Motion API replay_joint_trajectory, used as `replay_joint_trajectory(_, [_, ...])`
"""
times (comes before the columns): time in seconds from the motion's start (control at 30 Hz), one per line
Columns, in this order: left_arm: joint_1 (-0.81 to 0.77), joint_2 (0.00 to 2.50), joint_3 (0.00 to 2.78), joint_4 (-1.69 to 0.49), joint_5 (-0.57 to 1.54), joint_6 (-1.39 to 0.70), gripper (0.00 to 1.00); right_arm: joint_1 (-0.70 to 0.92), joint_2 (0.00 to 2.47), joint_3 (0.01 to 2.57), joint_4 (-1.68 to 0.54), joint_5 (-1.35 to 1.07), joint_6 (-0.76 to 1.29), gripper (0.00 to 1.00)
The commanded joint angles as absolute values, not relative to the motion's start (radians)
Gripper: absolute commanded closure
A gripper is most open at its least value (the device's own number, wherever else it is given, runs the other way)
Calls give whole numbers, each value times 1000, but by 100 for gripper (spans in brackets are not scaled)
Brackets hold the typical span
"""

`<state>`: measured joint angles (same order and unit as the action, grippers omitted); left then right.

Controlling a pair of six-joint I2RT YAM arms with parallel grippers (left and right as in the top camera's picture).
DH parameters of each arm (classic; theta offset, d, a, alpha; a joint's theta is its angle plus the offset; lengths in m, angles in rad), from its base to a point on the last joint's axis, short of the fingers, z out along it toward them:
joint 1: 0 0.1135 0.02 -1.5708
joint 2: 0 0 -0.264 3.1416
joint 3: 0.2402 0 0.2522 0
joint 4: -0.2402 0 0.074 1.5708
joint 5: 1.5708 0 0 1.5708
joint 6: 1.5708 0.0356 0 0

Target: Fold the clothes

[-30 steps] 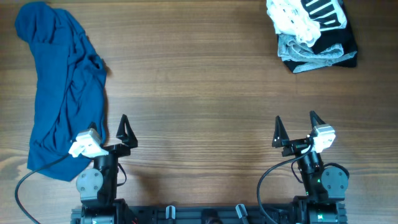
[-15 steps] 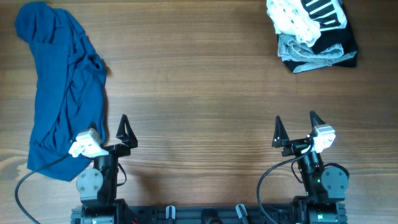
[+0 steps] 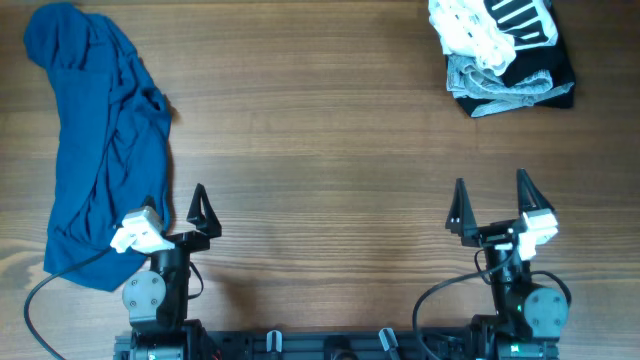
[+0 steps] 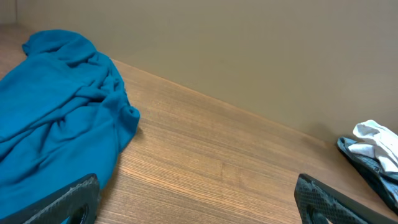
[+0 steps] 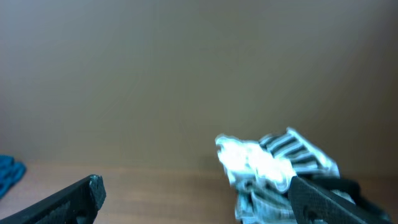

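The garment lies crumpled, so the left gripper will swing over the deep-blue garment (image 3: 100,140), tilt its fingers down and lower them onto the garment's edge that faces the bare tabletop.
The deep-blue garment (image 3: 100,140) lies crumpled in a long heap down the left side of the wooden table, and shows at the left of the left wrist view (image 4: 56,106). A corner of it peeks in at the far left of the right wrist view (image 5: 7,169). My left gripper (image 3: 180,212) is open and empty at the near edge, its left finger next to the garment's lower end. My right gripper (image 3: 492,200) is open and empty at the near right, far from the garment. Both sets of fingers show at the bottom corners of their wrist views, the left gripper (image 4: 199,202) and the right gripper (image 5: 199,196).
A pile of folded clothes sits at the far right corner: a white black-striped garment (image 3: 490,25) on grey (image 3: 490,85) and black (image 3: 560,70) ones. It shows in the right wrist view (image 5: 280,168) and at the edge of the left wrist view (image 4: 373,149). A plain wall stands behind the table.
My right gripper has shifted a little to the right and turned; its wrist view is blurred. The left arm and the garment have not moved.
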<state>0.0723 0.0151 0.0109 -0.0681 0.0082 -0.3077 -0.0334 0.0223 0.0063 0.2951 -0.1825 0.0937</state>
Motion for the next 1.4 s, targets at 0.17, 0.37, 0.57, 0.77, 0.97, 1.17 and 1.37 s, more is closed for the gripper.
replay_joint_trajectory(0.17, [79, 45, 141, -137, 17, -212, 0, -30, 146, 146, 314, -297, 52, 0])
replay_joint_trajectory(0.37, [79, 380, 521, -408, -5, -212, 0, -30, 649, 593, 139, -461, 0, 0])
replay_joint_trajectory(0.57, [79, 863, 915, -659, 10, -213, 0, -30, 1188, 1112, -307, -525, -212, 0])
replay_joint_trajectory(0.77, [79, 1316, 1061, -782, 138, -213, 0, -30, 1485, 1263, -450, -525, -88, 0])
replay_joint_trajectory(0.97, [148, 1365, 1061, -777, 146, -216, 0, -30, 1507, 1263, -434, -524, -2, 0])
replay_joint_trajectory(1.17, [353, 1374, 1060, -811, 145, -212, 0, 23, 1565, 1261, -434, -477, -57, 0])
replay_joint_trajectory(1.37, [378, 1393, 1023, -815, 27, -212, 2, 89, 1657, 1261, -419, -464, -55, 0])
